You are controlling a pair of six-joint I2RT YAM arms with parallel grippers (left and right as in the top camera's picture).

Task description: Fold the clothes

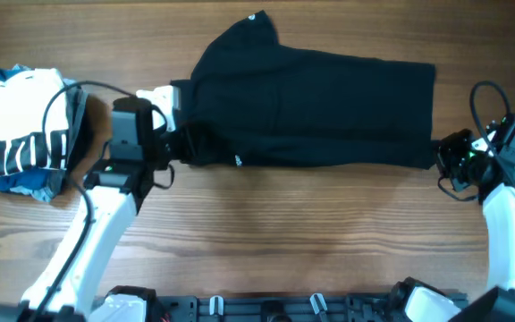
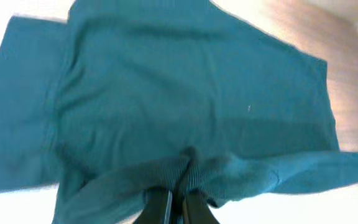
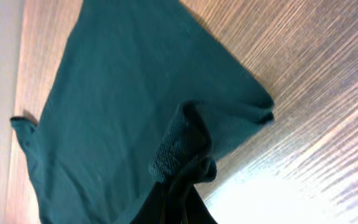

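The left gripper moves outward over the shirt and slightly down next and releases the pinched edge there, since that fold is still held raised.
The black T-shirt lies stretched across the far middle of the wooden table, folded lengthwise, with a sleeve sticking up at the top. It looks teal in the left wrist view and the right wrist view. My left gripper is shut on the shirt's left edge; a fold of fabric bunches between its fingers. My right gripper is shut on the shirt's lower right corner, with cloth bunched at its fingertips.
A pile of other garments sits at the far left: a white one with black stripes on top of a blue one. A black cable loops over the pile. Bare wood table runs along the front.
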